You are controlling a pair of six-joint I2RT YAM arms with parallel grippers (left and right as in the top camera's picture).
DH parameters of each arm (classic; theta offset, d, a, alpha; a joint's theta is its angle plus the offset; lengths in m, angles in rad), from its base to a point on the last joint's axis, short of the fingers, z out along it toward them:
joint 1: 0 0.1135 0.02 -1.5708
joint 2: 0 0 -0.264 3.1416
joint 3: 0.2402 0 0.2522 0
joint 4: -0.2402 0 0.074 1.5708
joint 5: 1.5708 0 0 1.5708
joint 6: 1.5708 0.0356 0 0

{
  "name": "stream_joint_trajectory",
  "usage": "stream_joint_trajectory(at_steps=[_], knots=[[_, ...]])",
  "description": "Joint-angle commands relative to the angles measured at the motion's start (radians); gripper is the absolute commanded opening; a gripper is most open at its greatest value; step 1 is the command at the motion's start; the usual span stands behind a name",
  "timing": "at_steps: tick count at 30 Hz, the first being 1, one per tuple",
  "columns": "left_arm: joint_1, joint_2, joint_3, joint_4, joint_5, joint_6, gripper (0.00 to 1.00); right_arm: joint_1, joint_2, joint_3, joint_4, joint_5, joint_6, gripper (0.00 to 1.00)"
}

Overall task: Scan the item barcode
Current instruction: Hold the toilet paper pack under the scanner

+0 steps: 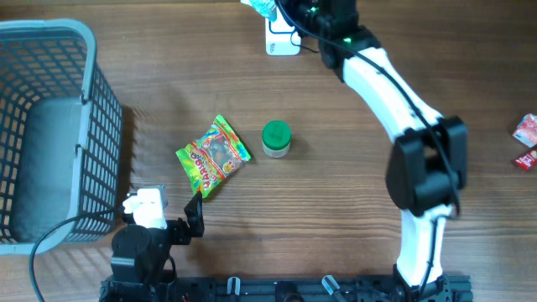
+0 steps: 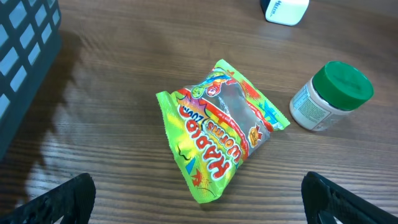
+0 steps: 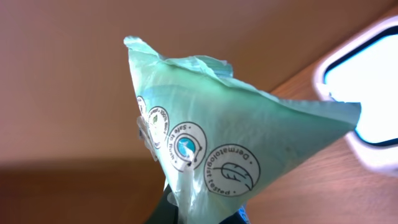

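My right gripper will next sweep back past the scanner's lit window, then toward the small red packets to release, as the window is close beside the packet.
My right gripper [image 3: 205, 214] is shut on the bottom of a pale green soft packet [image 3: 230, 149] printed with round "Dermatologist tested" marks, and the packet stands up from the jaws. In the overhead view the packet [image 1: 263, 7] hangs at the table's far edge, just left of the white barcode scanner [image 1: 281, 40]. The scanner's [image 3: 367, 106] window shows to the packet's right in the right wrist view. No barcode is visible on the packet. My left gripper [image 2: 198, 199] stands wide open and empty at the near edge, just short of a green gummy-worm bag [image 2: 217, 134].
A green-lidded white jar [image 1: 276, 138] stands right of the candy bag [image 1: 213, 155] mid-table. A grey mesh basket [image 1: 50, 126] fills the left side. Small red packets [image 1: 527, 134] lie at the right edge.
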Motion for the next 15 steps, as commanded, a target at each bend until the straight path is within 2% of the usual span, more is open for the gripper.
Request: stream_joint_trajectory(at_steps=[1,4,8,10,15], knots=[[-0.005,-0.008,-0.005,0.003,0.008,-0.005,1.0,0.015,0.133,0.109,-0.079,0.113,0.091,0.05],[-0.005,-0.008,-0.005,0.003,0.008,-0.005,1.0,0.017,0.193,0.111,-0.085,0.11,0.17,0.05],[-0.005,-0.008,-0.005,0.003,0.008,-0.005,1.0,0.016,0.204,0.121,-0.092,0.054,0.165,0.05],[-0.006,-0.008,-0.005,0.003,0.008,-0.005,1.0,0.01,0.196,0.139,-0.149,0.032,0.158,0.05],[-0.006,-0.008,-0.005,0.003,0.008,-0.005,1.0,-0.072,0.036,0.169,-0.408,-0.03,-0.034,0.05]])
